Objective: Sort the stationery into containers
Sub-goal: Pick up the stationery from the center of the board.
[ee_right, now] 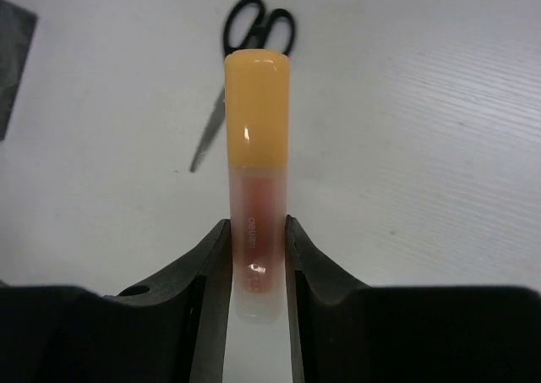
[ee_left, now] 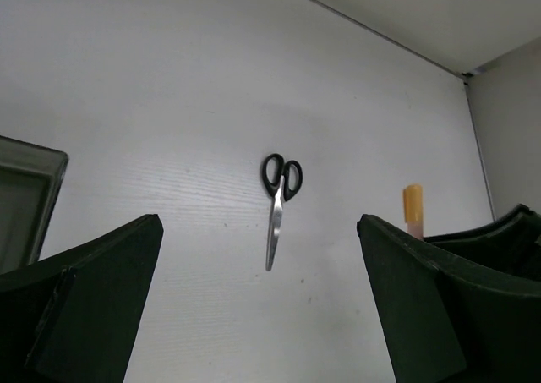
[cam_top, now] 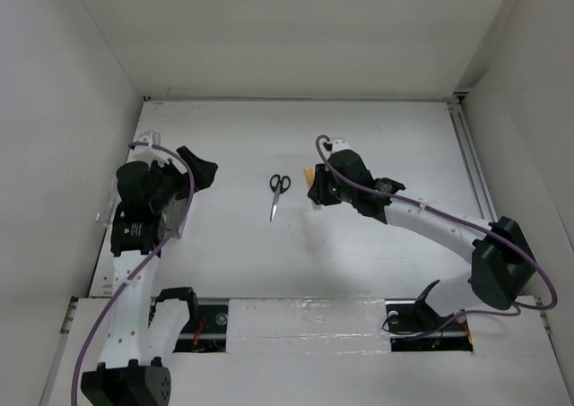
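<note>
I will next move my left gripper toward the right in the top view onto the capped end of the highlighter, because the highlighter's orange cap (cam_top: 308,175) (ee_left: 412,202) sticks out free of my right gripper's fingers.
My right gripper (ee_right: 256,239) is shut on the orange-pink highlighter (ee_right: 256,146), which sticks out forward with its orange cap ahead; in the top view the gripper (cam_top: 317,189) holds the highlighter (cam_top: 308,174) just right of the table's middle. The black-handled scissors (cam_top: 278,191) lie closed on the table left of it and also show in the left wrist view (ee_left: 278,204) and the right wrist view (ee_right: 245,53). My left gripper (ee_left: 258,315) is open and empty, at the far left (cam_top: 204,170). A smoky bin's corner (ee_left: 38,159) shows beside it. Pens and rolls are out of view.
White walls enclose the table on the left, back and right. A metal rail (cam_top: 471,168) runs along the right edge. A translucent bin edge (cam_top: 103,216) shows under the left arm. A dark shape (ee_right: 13,57) sits at the right wrist view's left edge.
</note>
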